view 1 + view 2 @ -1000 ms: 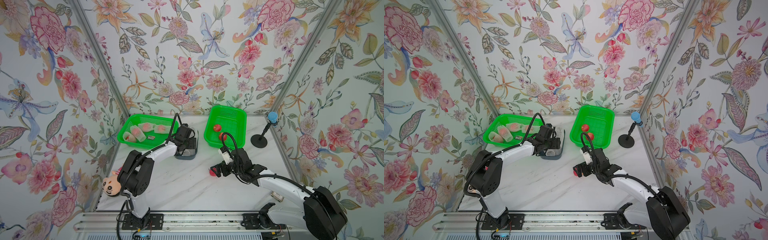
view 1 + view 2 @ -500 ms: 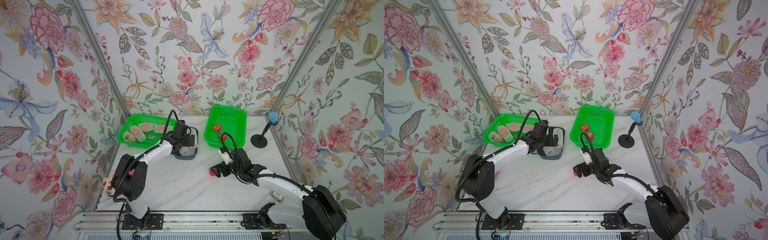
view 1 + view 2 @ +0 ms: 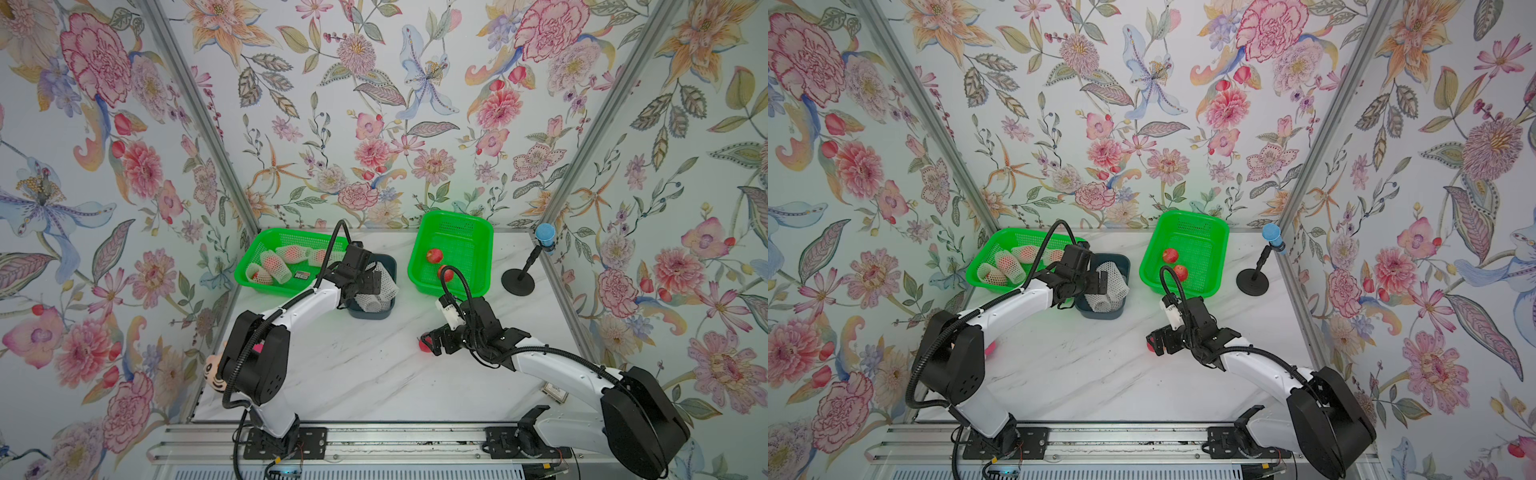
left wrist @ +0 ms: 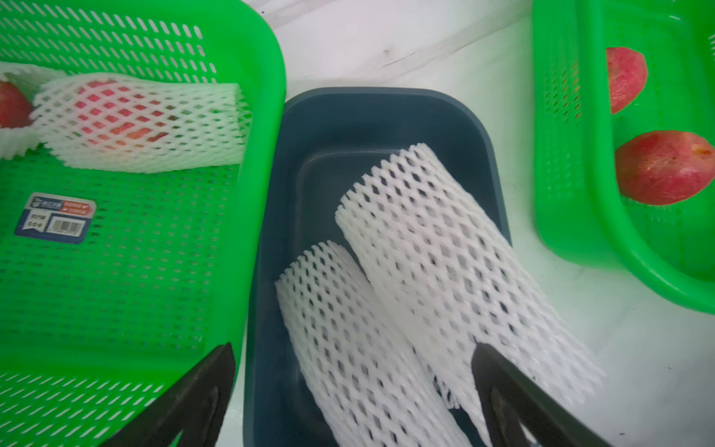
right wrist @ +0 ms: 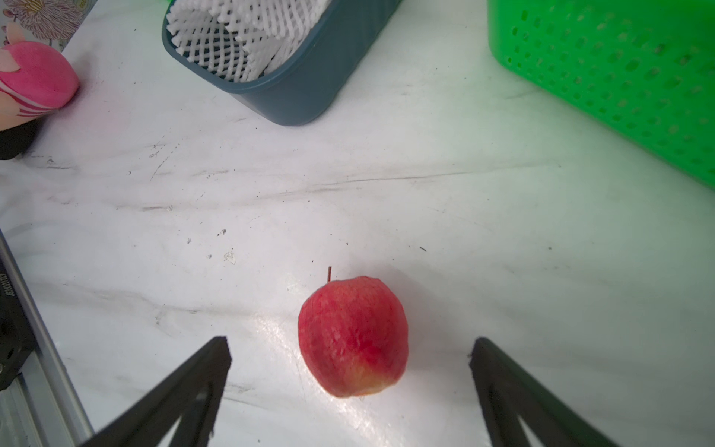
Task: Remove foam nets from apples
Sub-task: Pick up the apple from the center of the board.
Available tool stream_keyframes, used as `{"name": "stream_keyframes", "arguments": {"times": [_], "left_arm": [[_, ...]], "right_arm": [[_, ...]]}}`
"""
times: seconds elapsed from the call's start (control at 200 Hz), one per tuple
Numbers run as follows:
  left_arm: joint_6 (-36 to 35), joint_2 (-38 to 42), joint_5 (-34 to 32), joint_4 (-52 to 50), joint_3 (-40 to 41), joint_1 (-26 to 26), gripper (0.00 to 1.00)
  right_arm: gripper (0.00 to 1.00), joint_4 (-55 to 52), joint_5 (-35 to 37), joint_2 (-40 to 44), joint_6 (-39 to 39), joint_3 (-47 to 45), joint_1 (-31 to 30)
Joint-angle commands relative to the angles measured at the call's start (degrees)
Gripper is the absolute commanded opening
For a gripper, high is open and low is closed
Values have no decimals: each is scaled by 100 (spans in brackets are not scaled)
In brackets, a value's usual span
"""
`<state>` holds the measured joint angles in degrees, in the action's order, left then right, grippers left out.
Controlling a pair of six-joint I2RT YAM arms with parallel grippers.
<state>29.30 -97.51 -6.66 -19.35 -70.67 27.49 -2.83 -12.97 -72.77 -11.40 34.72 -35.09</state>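
Note:
My open right gripper comes down around the sides of the bare red apple next and closes, as the apple rests on the tabletop below the spread fingers.
Two empty foam nets (image 4: 437, 247) lie in the dark blue bin (image 4: 387, 112), one draped over its rim. My left gripper (image 4: 352, 352) hangs over them, open, gripping nothing; both top views show it above the bin (image 3: 365, 276) (image 3: 1100, 282). Several apples still in their nets (image 3: 274, 266) (image 4: 127, 120) lie in the left green basket (image 3: 243, 279). Two bare apples (image 3: 1170, 255) (image 4: 663, 168) sit in the right green basket (image 3: 461, 257). Another bare apple (image 5: 353, 336) (image 3: 423, 346) rests on the table between the wide-open fingers of my right gripper (image 5: 350, 344), touching neither.
A pink striped plush toy (image 5: 35, 77) (image 3: 212, 370) lies at the table's left edge behind my left arm. A black stand with a blue top (image 3: 517, 281) is at the back right. A small card (image 3: 552, 390) lies by my right arm. Walls close in three sides.
My left arm's elbow has swung outward and its gripper has drawn slightly toward the left basket, jaws fully open over the bin. The right arm and the apple have not moved.

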Motion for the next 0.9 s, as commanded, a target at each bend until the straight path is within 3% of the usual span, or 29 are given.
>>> {"name": "stream_keyframes", "arguments": {"times": [0.0,0.485,0.896], "left_arm": [[-131,-71,-776,-548,-19,-55,99],[-590,1258,345,232,667,-50,99],[-685,1979,440,135,1127,-59,99]], "right_arm": [[99,-109,66,-103,-21,131,-42],[99,-282,286,-461,-66,114,-129],[97,98,71,-1059,-56,260,-335]]}}
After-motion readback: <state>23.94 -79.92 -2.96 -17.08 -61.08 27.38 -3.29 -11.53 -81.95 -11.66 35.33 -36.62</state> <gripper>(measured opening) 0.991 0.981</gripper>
